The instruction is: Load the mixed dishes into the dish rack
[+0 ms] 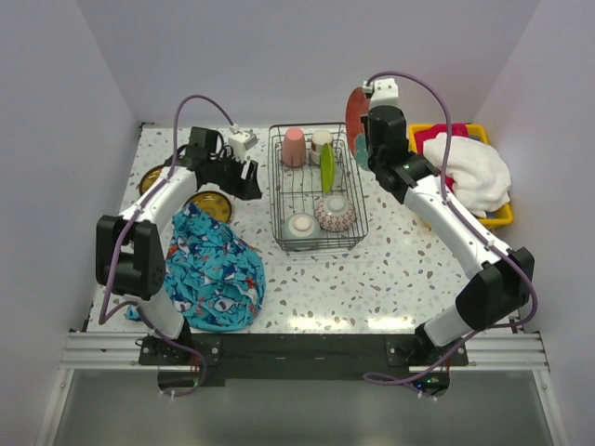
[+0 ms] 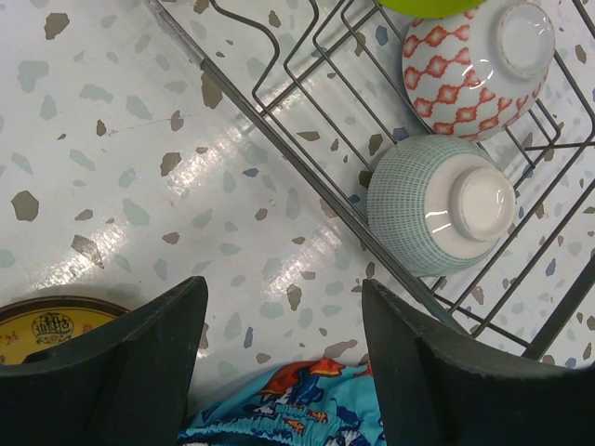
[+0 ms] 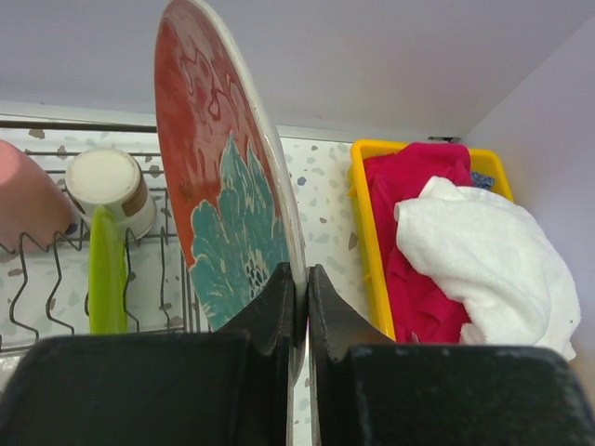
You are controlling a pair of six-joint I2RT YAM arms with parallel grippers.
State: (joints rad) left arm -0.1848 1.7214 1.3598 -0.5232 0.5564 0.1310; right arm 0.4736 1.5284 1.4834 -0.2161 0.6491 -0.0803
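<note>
I will next shift and lower my right gripper's teal-and-red plate into the rack's free gap beside the upright lime-green plate.
The dish rack (image 1: 275,190) stands mid-table and holds a pink cup (image 1: 294,146), a cream cup (image 1: 322,141), an upright lime-green plate (image 1: 327,167), a red-patterned bowl (image 1: 335,213) and a mint bowl (image 1: 302,226). My right gripper (image 3: 299,274) is shut on the rim of the teal-and-red plate (image 3: 223,186), held on edge above the rack's back right corner (image 1: 354,113). My left gripper (image 2: 284,283) hangs open over bare table just left of the rack wire (image 2: 307,167), with nothing between its fingers. Two yellow-olive plates (image 1: 212,204) (image 1: 149,178) lie at the left, one partly under the arm.
A blue patterned cloth (image 1: 214,265) lies heaped at the front left, its edge under my left gripper (image 2: 297,409). A yellow tray (image 1: 493,220) at the right wall holds a white towel (image 1: 469,172) and a pink cloth (image 1: 432,137). Walls close in on three sides.
</note>
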